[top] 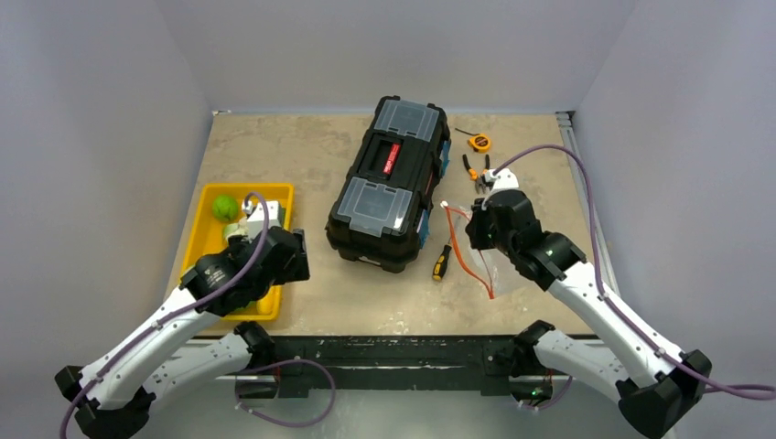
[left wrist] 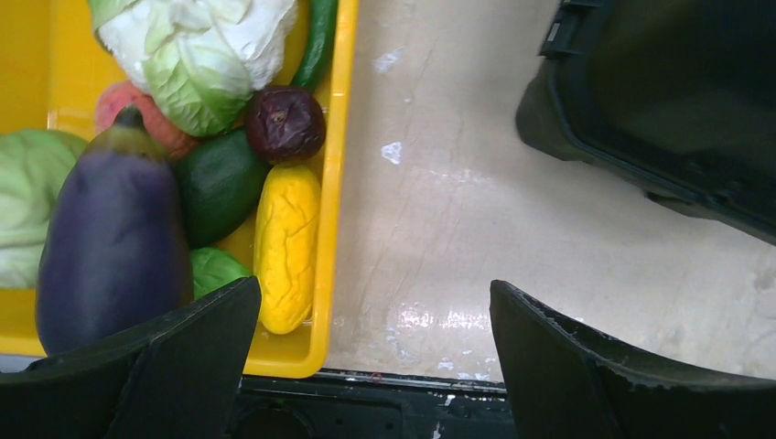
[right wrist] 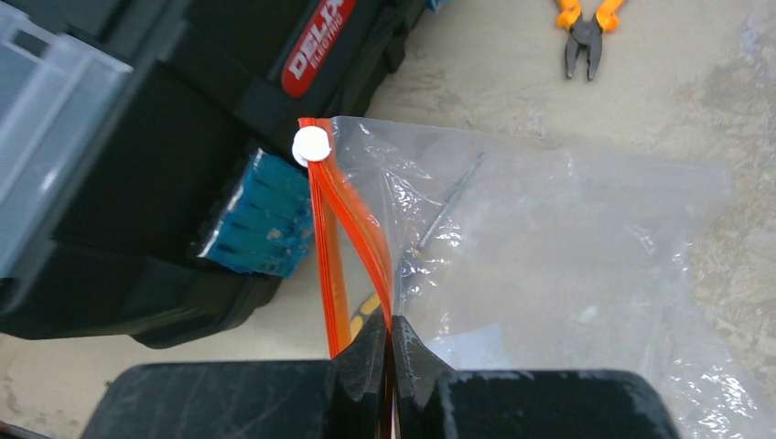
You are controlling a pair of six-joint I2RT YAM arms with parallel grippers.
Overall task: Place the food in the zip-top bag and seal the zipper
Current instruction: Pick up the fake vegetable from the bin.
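I should next move my left gripper over the tray [left wrist: 322, 274] and down onto the dark purple ball [left wrist: 285, 124], because it is below the gripper's fingers, to their left in the wrist view.
The food lies in a yellow tray [left wrist: 322, 274]: a purple eggplant [left wrist: 110, 238], a yellow piece [left wrist: 285, 245], a dark green piece [left wrist: 218, 183], a dark purple ball [left wrist: 285, 123] and a white-green cabbage [left wrist: 197, 46]. My left gripper [left wrist: 375, 352] is open and empty over the tray's right rim; it hangs over the tray [top: 274, 197] in the top view. My right gripper [right wrist: 391, 343] is shut on one side of the orange zipper [right wrist: 352, 210] of the clear zip-top bag [right wrist: 567, 247], lifting it. The bag's mouth gapes open, with a white slider [right wrist: 310, 144] at its far end.
A black toolbox [top: 389, 178] stands mid-table, close left of the bag [top: 480, 261]. A black-and-yellow screwdriver [top: 440, 263] lies between them. Orange-handled pliers [top: 476, 169] and a yellow tape measure [top: 479, 142] lie behind the right gripper [top: 476, 229]. The table's front edge [left wrist: 412, 375] runs just below the left fingers.
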